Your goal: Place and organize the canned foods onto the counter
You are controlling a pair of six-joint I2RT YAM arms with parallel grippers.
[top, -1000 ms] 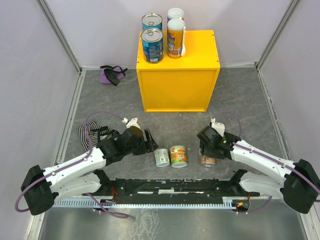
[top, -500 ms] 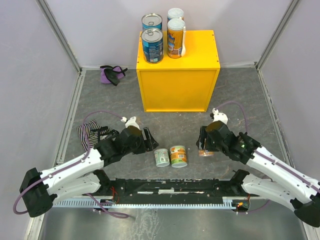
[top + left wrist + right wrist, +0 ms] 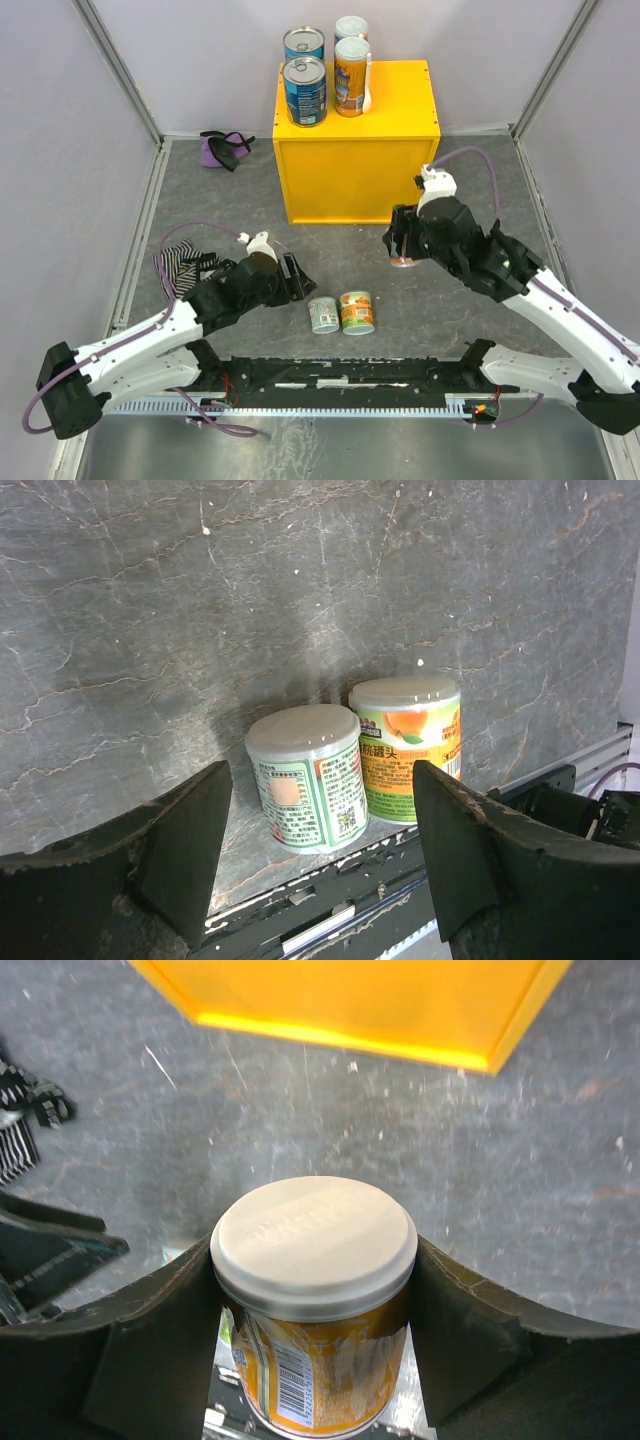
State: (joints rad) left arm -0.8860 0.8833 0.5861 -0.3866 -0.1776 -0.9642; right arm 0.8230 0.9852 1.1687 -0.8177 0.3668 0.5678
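The counter's bare top [image 3: 396,102] lies above and outward of my right gripper, so next my right gripper will rise outward to release the can beside the tall orange cans.
The counter [image 3: 355,165] is a yellow box at the back, and its lower edge [image 3: 340,1010] shows in the right wrist view. On top stand two blue cans [image 3: 305,90] and two tall orange cans [image 3: 351,75]. My right gripper [image 3: 404,243] [image 3: 313,1295] is shut on a short orange can [image 3: 313,1235], held above the floor in front of the counter's right corner. On the floor near the front stand a pale-green can [image 3: 323,314] [image 3: 305,780] and an orange can [image 3: 357,312] [image 3: 405,745], side by side. My left gripper [image 3: 297,277] [image 3: 322,780] is open just left of them, holding nothing.
A purple cloth bundle [image 3: 225,148] lies at the back left by the wall. A striped cloth [image 3: 172,265] lies under my left arm. A black rail [image 3: 340,375] runs along the near edge. Grey walls close in both sides.
My right gripper has lifted the short orange can off the floor and carried it away from the near edge, towards the counter. The left arm has barely shifted.
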